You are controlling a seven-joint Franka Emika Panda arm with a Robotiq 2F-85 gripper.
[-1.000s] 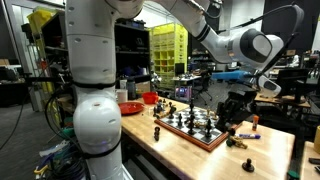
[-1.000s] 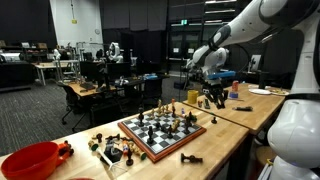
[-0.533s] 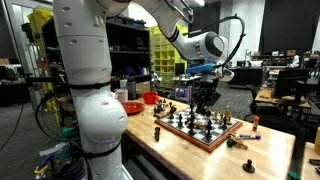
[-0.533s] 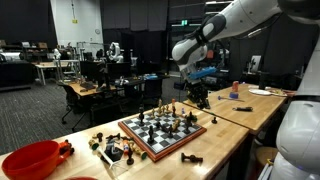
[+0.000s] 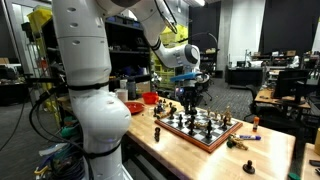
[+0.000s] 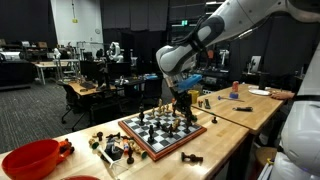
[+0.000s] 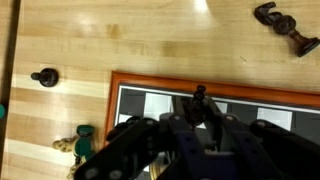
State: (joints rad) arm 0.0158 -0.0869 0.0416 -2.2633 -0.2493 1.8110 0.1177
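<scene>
Next, my gripper carries the dark piece outward over the chessboard's inner squares and releases it, as the gripper hangs by the chessboard's near frame.
My gripper [image 7: 199,118] is shut on a dark chess piece [image 7: 199,100], whose knobbed top pokes out between the fingers. It hangs over one edge of the orange-framed chessboard [image 7: 150,78]. In both exterior views the gripper [image 5: 187,100] [image 6: 183,105] hovers just above the chessboard [image 5: 216,144] [image 6: 150,152], where several dark and light pieces stand upright. Beneath the fingers the board squares are mostly hidden by the gripper body.
Off the board on the wooden table lie a toppled dark piece [image 7: 282,25], a dark pawn [image 7: 45,77] and a pale piece [image 7: 78,142]. A red bowl [image 6: 30,160] and a cluster of captured pieces [image 6: 112,148] sit at one table end. Another dark piece [image 6: 190,158] lies near the front edge.
The arm has swung from beyond the board's end to above the board, with the jaws staying shut on the dark piece throughout.
</scene>
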